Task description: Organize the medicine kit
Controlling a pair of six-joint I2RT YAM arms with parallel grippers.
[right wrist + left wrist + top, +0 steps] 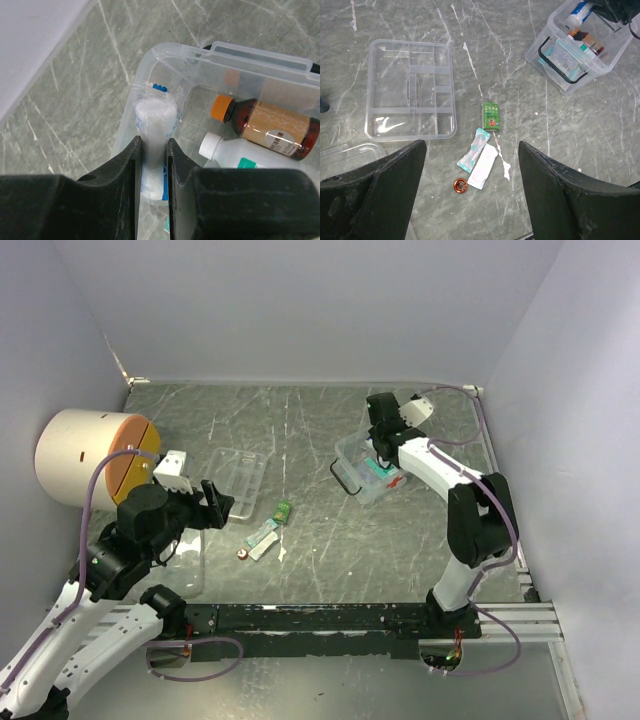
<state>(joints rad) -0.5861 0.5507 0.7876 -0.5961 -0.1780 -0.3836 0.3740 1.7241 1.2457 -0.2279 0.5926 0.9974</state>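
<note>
The right gripper lowers the gauze roll into the bin (368, 472) next and releases it in the gap beside the orange cap, as that gap lies free below.
My right gripper (152, 150) is shut on a white gauze roll in clear wrap (155, 125), held over the clear storage bin (260, 57). The bin (368, 472) holds a brown bottle with an orange cap (270, 125) and a white bottle (235, 147). My left gripper (472, 165) is open and empty above loose items on the table: a green packet (491, 115), a teal sachet (474, 150), a white sachet (483, 166) and a small copper tin (461, 186). A clear divided tray (410, 90) lies to their left; it also shows in the top view (238, 483).
A large beige and orange cylinder (92, 457) stands at the far left. A clear lid (347, 156) lies below the divided tray. White walls close in the table on three sides. A black rail (330, 618) runs along the near edge.
</note>
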